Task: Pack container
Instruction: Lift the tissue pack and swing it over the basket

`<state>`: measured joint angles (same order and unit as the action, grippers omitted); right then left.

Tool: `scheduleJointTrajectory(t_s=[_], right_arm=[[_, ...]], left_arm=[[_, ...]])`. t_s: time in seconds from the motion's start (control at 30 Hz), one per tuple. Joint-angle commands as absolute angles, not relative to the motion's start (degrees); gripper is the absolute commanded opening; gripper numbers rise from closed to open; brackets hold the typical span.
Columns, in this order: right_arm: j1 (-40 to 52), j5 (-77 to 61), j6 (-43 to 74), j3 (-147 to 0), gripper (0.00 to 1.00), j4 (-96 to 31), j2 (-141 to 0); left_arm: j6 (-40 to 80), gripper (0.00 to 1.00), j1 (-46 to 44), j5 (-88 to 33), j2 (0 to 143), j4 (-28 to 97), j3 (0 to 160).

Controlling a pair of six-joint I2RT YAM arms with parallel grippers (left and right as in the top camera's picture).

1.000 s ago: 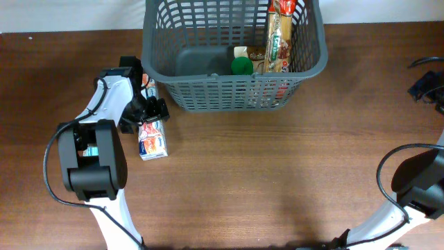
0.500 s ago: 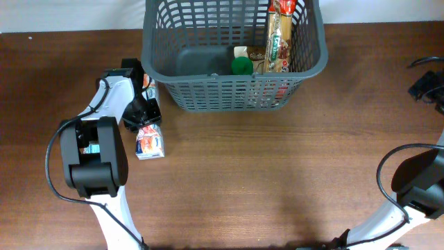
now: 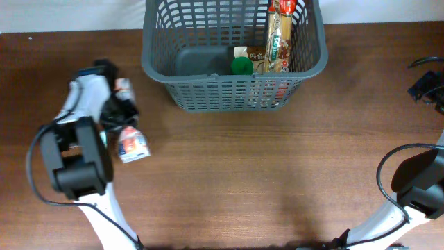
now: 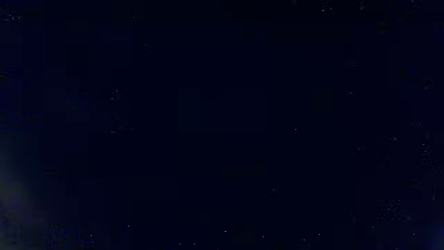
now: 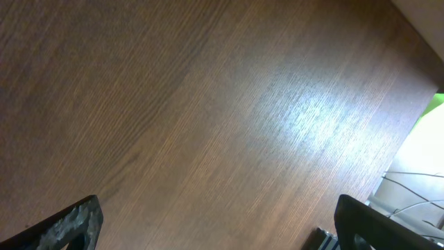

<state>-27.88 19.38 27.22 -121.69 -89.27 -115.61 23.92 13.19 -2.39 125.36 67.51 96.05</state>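
Note:
My left gripper needs to go up and outward over the basket's rim next and let go of the packet [image 3: 132,145] above the basket's bare bottom beside the green-capped item [image 3: 203,60], because that spot is empty.
The container [image 3: 148,64], a dark grey lattice basket, stands at the back centre of the table. To its left my left gripper [image 3: 119,112] is shut across a small red-and-white packet [image 3: 132,145], which shows on both sides of the fingers. The left wrist view is completely dark. My right gripper [image 5: 220,223] hangs open over bare wood with nothing between its fingers. In the overhead view it sits at the far right edge [image 3: 424,85], well away from the basket.
Inside the basket a tall brown-and-red pack [image 3: 280,36] leans on the right wall, with a green-capped item [image 3: 241,66] and a small brown box [image 3: 254,54] beside it. The table's edge and cables show at the right in the right wrist view.
My left gripper closed on the packet and swung left, away from the basket, carrying the packet along. The right arm has not moved.

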Motion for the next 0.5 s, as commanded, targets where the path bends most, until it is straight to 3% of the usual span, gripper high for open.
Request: scheduleJointTrajectory(t_s=[0.0,0.2,0.47], right_arm=[[-28.1,19.5,28.2,-121.3,0.99,-89.1,-115.8],[-28.1,19.5,28.2,-121.3,0.99,-89.1,-115.8],[-28.1,19.5,28.2,-121.3,0.99,-89.1,-115.8]], left_arm=[[27.7,0.02,19.6,-0.3,125.3,70.7,102.5],[25.5,0.02,25.8,0.0,123.4,78.2,117.5],[20.7,0.02,23.0,-0.4,118.1,83.9,137.3]])
